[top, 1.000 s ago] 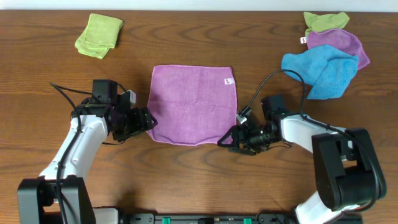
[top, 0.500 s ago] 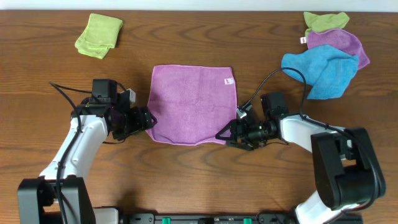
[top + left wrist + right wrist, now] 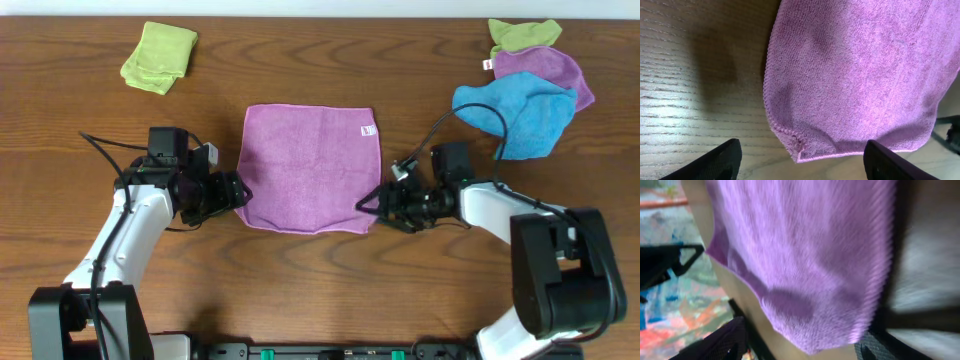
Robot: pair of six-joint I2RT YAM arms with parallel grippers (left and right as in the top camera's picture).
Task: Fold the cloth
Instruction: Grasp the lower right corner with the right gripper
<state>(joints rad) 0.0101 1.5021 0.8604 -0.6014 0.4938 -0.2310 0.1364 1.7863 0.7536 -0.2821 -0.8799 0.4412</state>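
Observation:
To grab the cloth's near corner (image 3: 242, 214) (image 3: 799, 149), my left gripper will lower onto it first.
The orchid-purple cloth (image 3: 310, 165) lies flat in the middle of the table, its white tag (image 3: 367, 129) at the far right corner. My left gripper (image 3: 240, 193) is open at the cloth's near left corner. In the left wrist view that corner (image 3: 797, 155) lies between the spread fingers (image 3: 802, 167). My right gripper (image 3: 368, 205) is open at the near right corner. The right wrist view is blurred; the cloth (image 3: 805, 255) fills it and its corner hangs between the two dark fingers (image 3: 805, 352).
A folded green cloth (image 3: 159, 56) lies at the far left. At the far right lies a pile: a green cloth (image 3: 523, 34), a rounded purple cloth (image 3: 548, 68) and a bright blue cloth (image 3: 515, 113). A cable loops over the right arm.
My right gripper has shifted a little to the back and right at the cloth's near right corner. The left arm and the cloth have barely moved.

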